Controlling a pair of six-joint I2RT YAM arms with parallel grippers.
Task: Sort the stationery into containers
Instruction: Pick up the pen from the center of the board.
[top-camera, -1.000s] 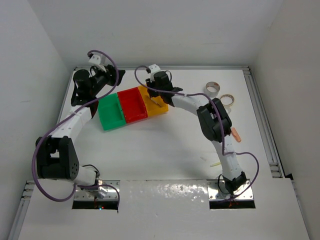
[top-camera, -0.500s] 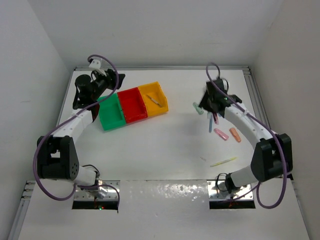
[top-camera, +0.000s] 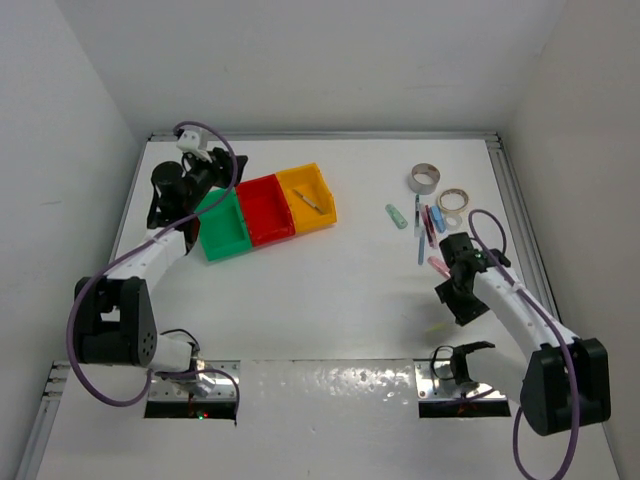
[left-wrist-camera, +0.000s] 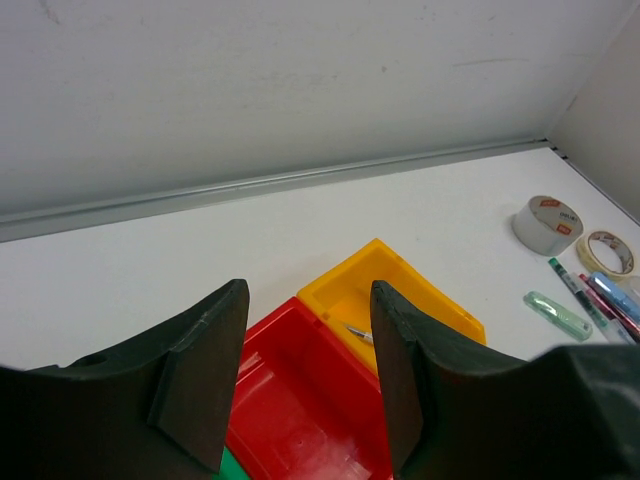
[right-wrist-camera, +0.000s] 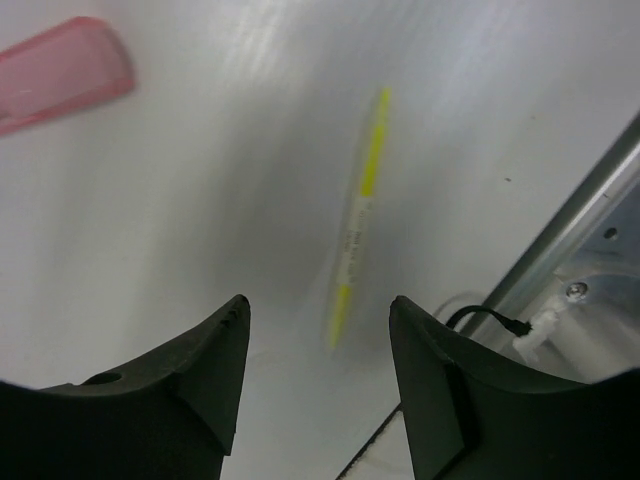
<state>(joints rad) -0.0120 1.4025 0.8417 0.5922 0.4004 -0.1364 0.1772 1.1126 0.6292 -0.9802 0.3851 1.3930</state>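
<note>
The thin yellow-and-white pen lies below the open fingers of the robot's right gripper, so the gripper will next go down toward the tabletop and bring them around the pen's white middle.
The containers are three joined bins: green (top-camera: 222, 228), red (top-camera: 265, 210) and yellow (top-camera: 308, 198). My left gripper (top-camera: 215, 175) hovers open over their far left end. Its wrist view looks down between empty fingers into the red bin (left-wrist-camera: 300, 400), with the yellow bin (left-wrist-camera: 440, 310) holding one small item (left-wrist-camera: 357, 333). My right gripper (top-camera: 455, 308) is open and empty, low over a thin yellow pen (right-wrist-camera: 358, 215) lying on the table just ahead of its fingertips. A pink stick (right-wrist-camera: 60, 72) lies beyond it. The remaining stationery lies at the right back.
A grey-white tape roll (top-camera: 424, 179), a tan tape roll (top-camera: 454, 198), a pale-green stick (top-camera: 397, 216), thin pens (top-camera: 420, 232) and a blue stick (top-camera: 437, 218) cluster at the right back. The metal base rail (right-wrist-camera: 590, 220) lies just in front of the yellow pen.
My right arm has swung from the yellow bin across to the right front and now hangs over the yellow pen, its jaws wider. The left arm has barely shifted.
</note>
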